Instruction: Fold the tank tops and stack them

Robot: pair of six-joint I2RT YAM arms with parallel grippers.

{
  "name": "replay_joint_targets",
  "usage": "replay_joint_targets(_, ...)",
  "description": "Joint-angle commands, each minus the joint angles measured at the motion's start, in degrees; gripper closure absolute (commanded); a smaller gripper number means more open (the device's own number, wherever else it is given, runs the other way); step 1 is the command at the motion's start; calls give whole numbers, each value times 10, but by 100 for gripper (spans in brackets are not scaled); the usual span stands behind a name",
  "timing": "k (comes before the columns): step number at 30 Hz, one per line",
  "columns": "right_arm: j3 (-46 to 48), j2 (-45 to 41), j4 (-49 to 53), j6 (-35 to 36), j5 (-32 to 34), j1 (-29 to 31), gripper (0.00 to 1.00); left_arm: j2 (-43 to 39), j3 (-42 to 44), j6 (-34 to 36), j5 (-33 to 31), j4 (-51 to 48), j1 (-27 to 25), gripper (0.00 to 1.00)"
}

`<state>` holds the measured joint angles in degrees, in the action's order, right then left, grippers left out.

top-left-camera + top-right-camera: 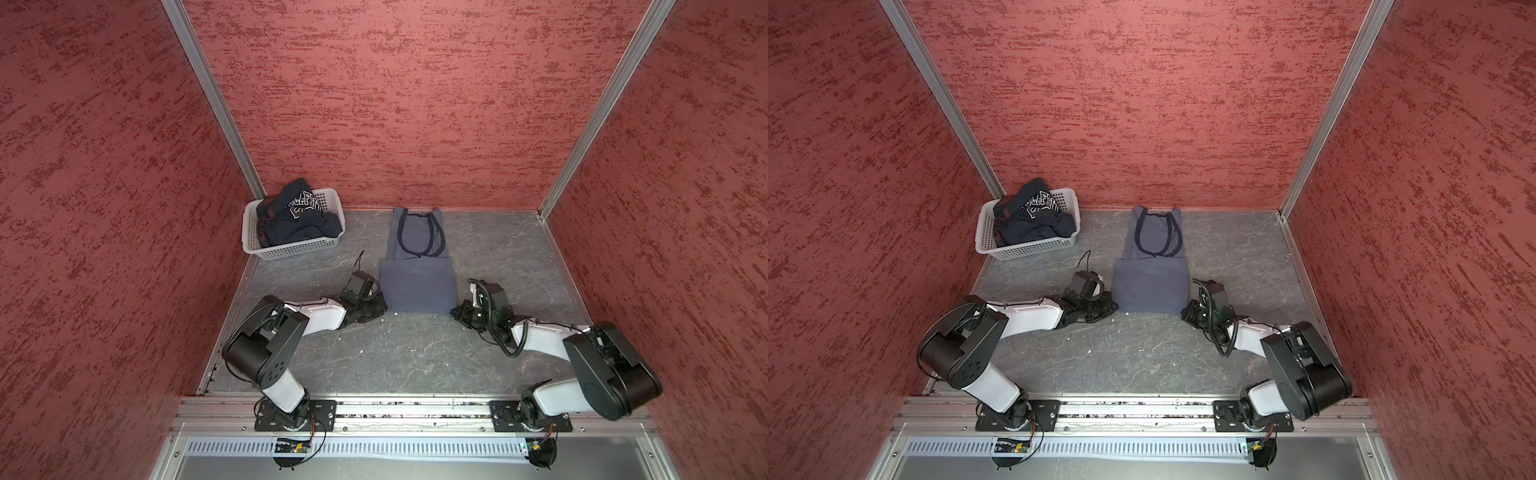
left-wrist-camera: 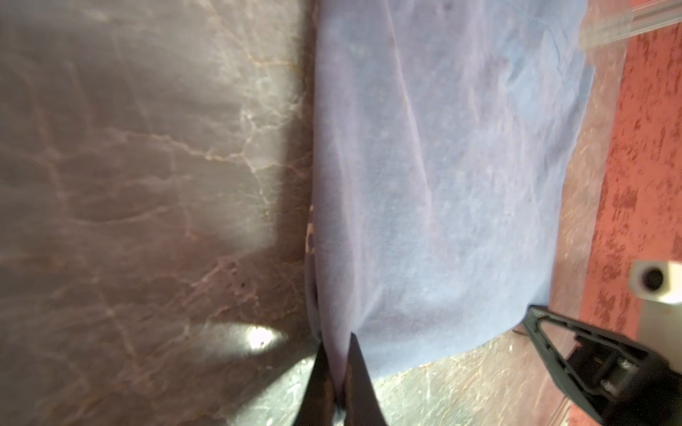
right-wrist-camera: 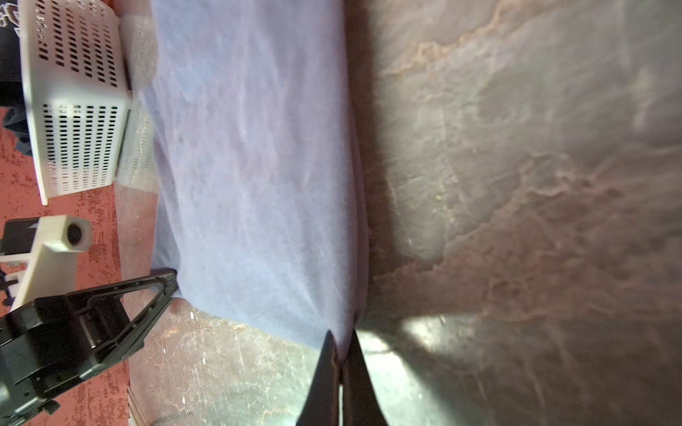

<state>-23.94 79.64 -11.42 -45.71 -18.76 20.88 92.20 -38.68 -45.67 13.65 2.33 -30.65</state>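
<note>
I should next raise my left gripper with the fold's corner, move it outward and, still raised, let go of the cloth so it drops over the navy-trimmed straps, because they lie uncovered outward of it.
The grey-blue tank top point(image 1: 415, 274) point(image 1: 1150, 274) lies in mid table, its near half folded up over the body, navy-trimmed straps pointing to the back wall. My left gripper point(image 1: 380, 307) point(image 2: 337, 343) is shut on the near left corner of that fold, cloth pinched between its jaws. At the near right corner, my right gripper point(image 1: 455, 311) point(image 3: 341, 341) is shut on the cloth too. The dark navy tank top point(image 1: 293, 220) point(image 1: 1030, 216) with white lettering sits crumpled in the basket.
The white perforated basket point(image 1: 291, 249) point(image 3: 73, 110) stands at the back left corner of the grey marbled table point(image 1: 395, 357). Red textured walls close in on three sides. A metal rail point(image 1: 411, 411) carrying both arm bases runs along the near edge.
</note>
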Motion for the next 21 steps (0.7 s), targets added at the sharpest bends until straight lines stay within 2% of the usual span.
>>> replay_joint_targets(1, -15, -52, 66, 18, 26, 4, 100, -42, -13, 6, -16, -40, -13, 100)
replay_joint_targets(6, -15, -151, 172, 25, 32, 12, 100, -128, 5, -5, -39, -107, -42, 100)
replay_joint_targets(10, -40, -267, 310, 20, 41, 25, 100, -246, 8, -28, -81, -217, -95, 100)
replay_joint_targets(14, -89, -363, 386, -12, -6, 31, 100, -343, -11, -54, -69, -290, -132, 100)
replay_joint_targets(17, -149, -382, 412, -17, -2, 32, 100, -378, -56, -61, -75, -337, -139, 100)
replay_joint_targets(21, -216, -337, 397, 10, 17, 32, 100, -367, -127, -44, -89, -359, -125, 100)
